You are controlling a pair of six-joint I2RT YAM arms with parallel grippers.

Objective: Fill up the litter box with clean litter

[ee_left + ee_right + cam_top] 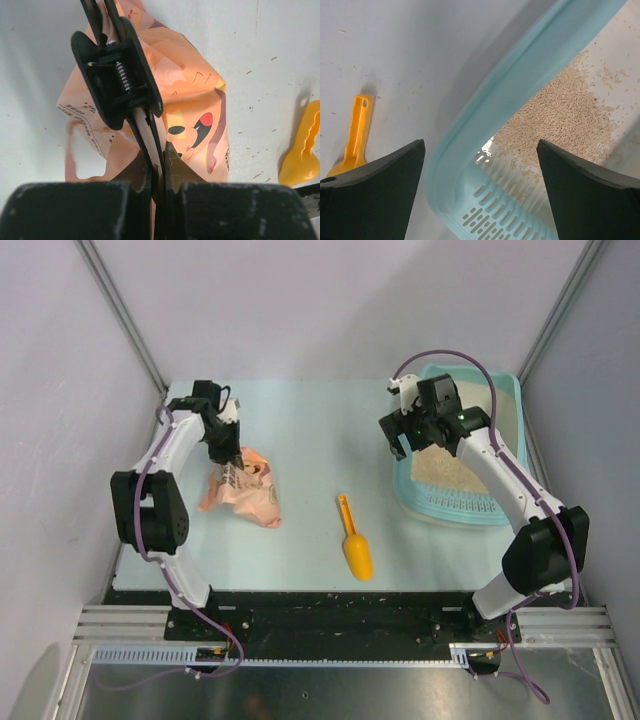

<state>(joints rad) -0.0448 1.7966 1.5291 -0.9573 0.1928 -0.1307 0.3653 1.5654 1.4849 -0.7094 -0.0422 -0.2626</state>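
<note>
I will move my right gripper next from the litter box point(405, 492) toward the left in the top view, onto the body of the black spring clip, because the clip is still clamping the bag.
The light-teal litter box point(405, 492) stands at the right of the table, its slotted grille point(455, 508) toward the near end. Pale beige litter point(452, 468) covers part of its floor. My right gripper point(400, 443) is open and empty above the box's left rim point(510, 95); in the right wrist view point(480, 145) the litter point(565, 110) and grille point(490, 212) lie between the fingers. My left gripper point(228, 462) is shut on a black spring clip point(117, 75) fixed to the pink-orange printed bag point(245, 495), which lies crumpled on the table point(195, 110).
An orange plastic scoop point(355, 548) lies on the table between the bag and the box; its edge shows in the left wrist view point(302, 160) and its handle in the right wrist view point(356, 130). Grey walls close in the table on three sides.
</note>
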